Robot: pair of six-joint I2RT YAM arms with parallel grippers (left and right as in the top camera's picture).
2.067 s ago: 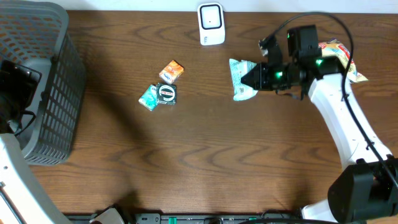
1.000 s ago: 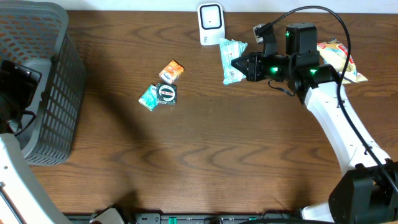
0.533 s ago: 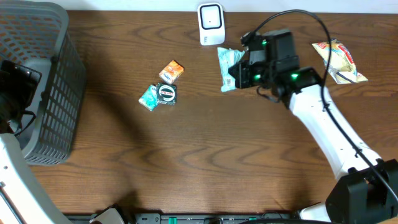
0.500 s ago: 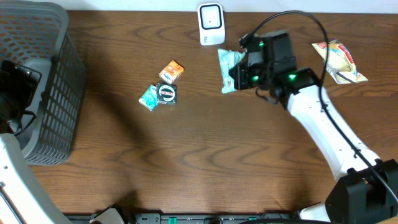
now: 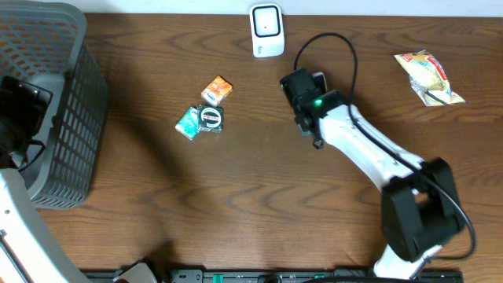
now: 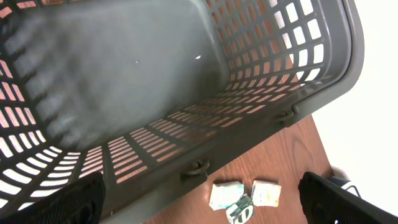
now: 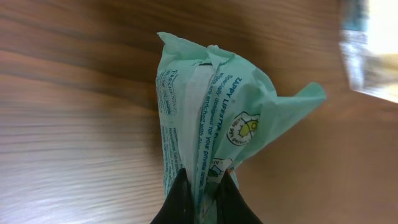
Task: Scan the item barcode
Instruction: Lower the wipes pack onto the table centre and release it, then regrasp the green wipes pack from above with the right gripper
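Observation:
I need to lower the pale green packet (image 7: 211, 106) with my right gripper and release it onto the bare wooden table, because that open wood is below the gripper.
In the right wrist view, my right gripper (image 7: 202, 191) is shut on the lower edge of a crumpled pale green packet (image 7: 211, 106) with blue print, held above the wooden table. The yellow snack bag (image 7: 368, 50) is a blur at that view's top right. From overhead, the right gripper (image 5: 297, 85) sits just below and right of the scanner (image 5: 266, 30), and its wrist hides the packet. My left gripper (image 6: 202, 194) hangs open over the grey basket (image 6: 186, 124), with nothing between its fingers.
Three small items lie left of centre: an orange pack (image 5: 216, 90), a teal pack (image 5: 187, 123) and a black pack (image 5: 211, 118). A yellow snack bag (image 5: 428, 75) lies at the far right. The basket (image 5: 55, 71) fills the left edge.
The right arm has turned its gripper to point down, keeping the green packet below and right of the scanner. The packet is now hidden from overhead. The left arm is still.

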